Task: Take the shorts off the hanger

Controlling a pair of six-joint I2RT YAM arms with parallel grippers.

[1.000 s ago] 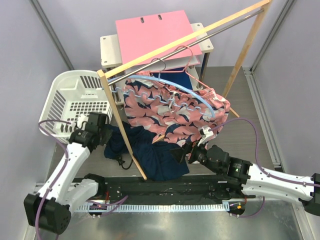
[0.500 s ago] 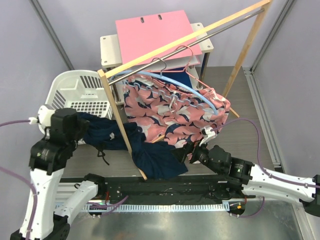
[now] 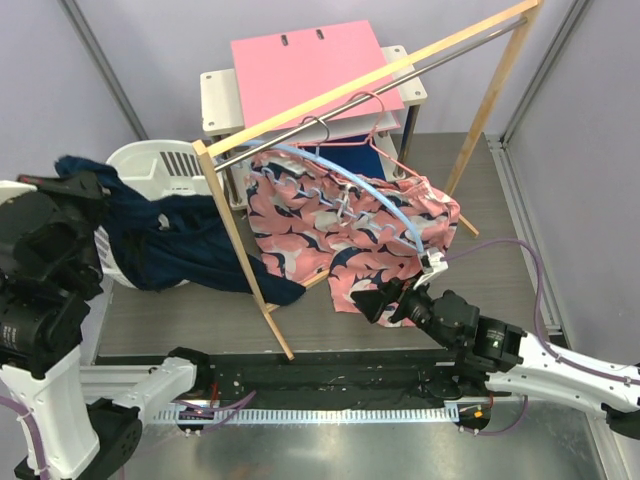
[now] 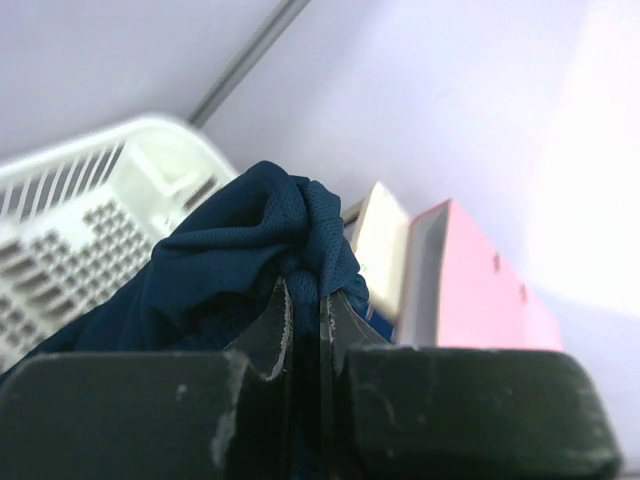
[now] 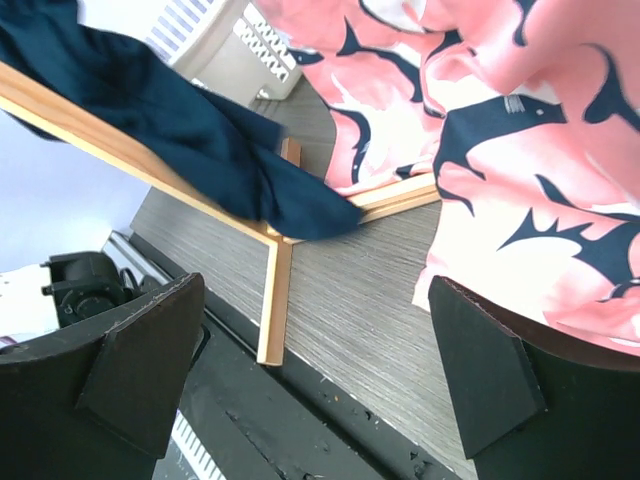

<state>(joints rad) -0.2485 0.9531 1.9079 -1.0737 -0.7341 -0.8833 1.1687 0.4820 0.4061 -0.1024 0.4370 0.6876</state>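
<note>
I need to move my left gripper outward over the white laundry basket (image 3: 163, 172) next and let go of the navy shorts' bunched fold, because the navy shorts (image 3: 180, 250) still stretch across the basket's rim toward the rack.
The dark navy shorts (image 3: 180, 250) stretch from my raised left gripper (image 3: 75, 180) across the basket rim down to the floor by the rack's front post. My left gripper (image 4: 305, 300) is shut on a bunched fold of them (image 4: 250, 240). The salmon pink printed shorts (image 3: 340, 225) hang clipped on a light blue hanger (image 3: 385, 190) from the rack's metal rod. My right gripper (image 3: 385, 300) is open and empty just below their lower hem; the pink cloth (image 5: 540, 170) hangs above its right finger.
A white laundry basket (image 3: 165, 160) stands at the left. A wooden rack (image 3: 240, 250) with a slanted top bar crosses the middle. A pink board (image 3: 310, 65) lies on a cream shelf unit behind. A red wire hanger (image 3: 385, 135) hangs on the rod.
My left arm has risen and swung left, pulling the navy shorts up off the floor and over the basket. My right gripper has shifted slightly right under the pink shorts.
</note>
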